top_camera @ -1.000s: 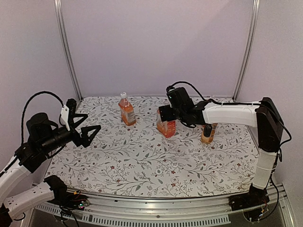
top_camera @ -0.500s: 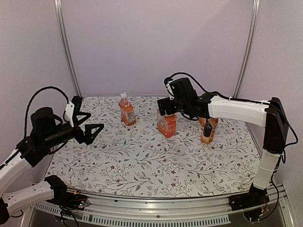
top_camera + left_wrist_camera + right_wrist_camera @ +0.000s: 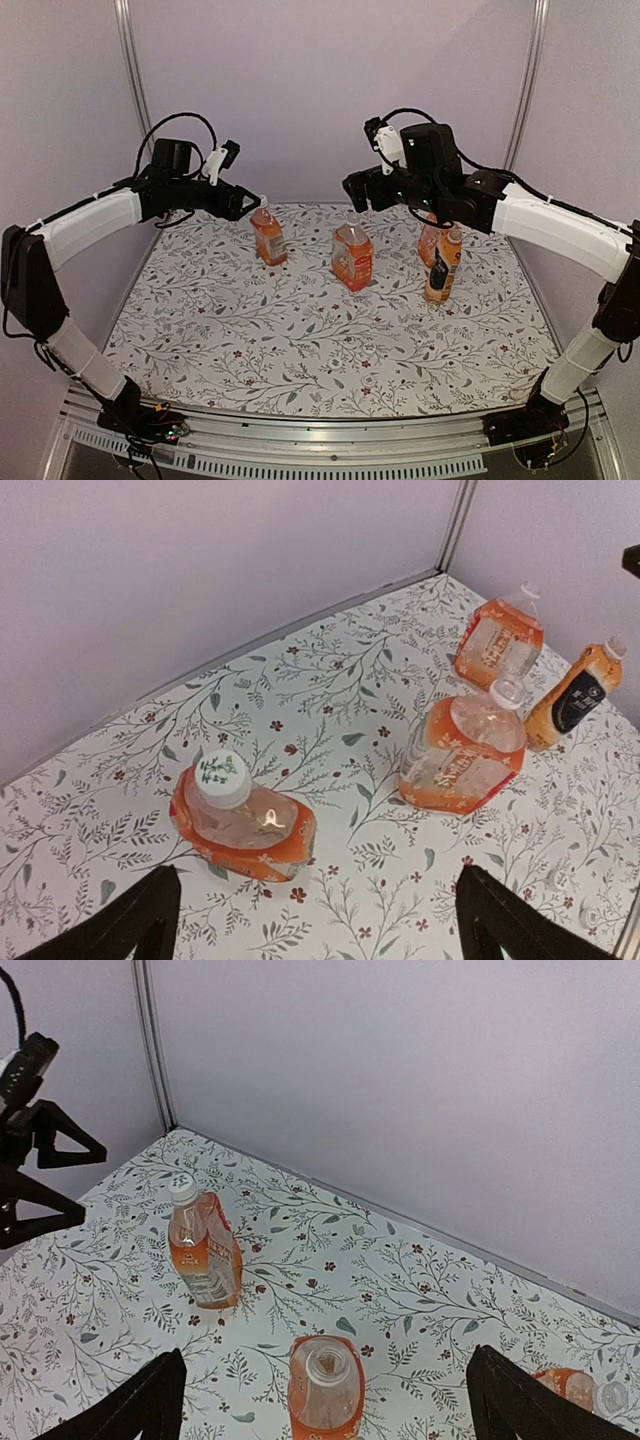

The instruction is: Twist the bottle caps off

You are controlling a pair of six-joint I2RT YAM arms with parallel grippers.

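Observation:
My left gripper is open and the white bottle cap (image 3: 262, 201) (image 3: 222, 778) beside it still stands ahead of its fingers, so it needs to reach down and outward around that cap.
Four bottles of orange drink stand at the back of the table. The left bottle (image 3: 268, 238) has a white cap (image 3: 261, 201), seen in the left wrist view (image 3: 222, 776) and the right wrist view (image 3: 182, 1188). The middle bottle (image 3: 352, 257) shows a bare open neck (image 3: 322, 1365). The black-labelled bottle (image 3: 440, 268) has a white cap (image 3: 616, 647). The back right bottle (image 3: 498, 640) has a clear neck. My left gripper (image 3: 245, 205) is open and empty, just left of the left bottle's cap. My right gripper (image 3: 366, 190) is open and empty, above the middle bottle.
The flowered table cover (image 3: 300, 340) runs to pale walls at the back and sides, with metal posts (image 3: 140, 110) in the corners. A small round whitish thing (image 3: 588, 917) lies on the cover near the black-labelled bottle.
My left arm has swung up from the table's left side to the left bottle's cap. My right gripper has risen off the middle bottle and drawn back.

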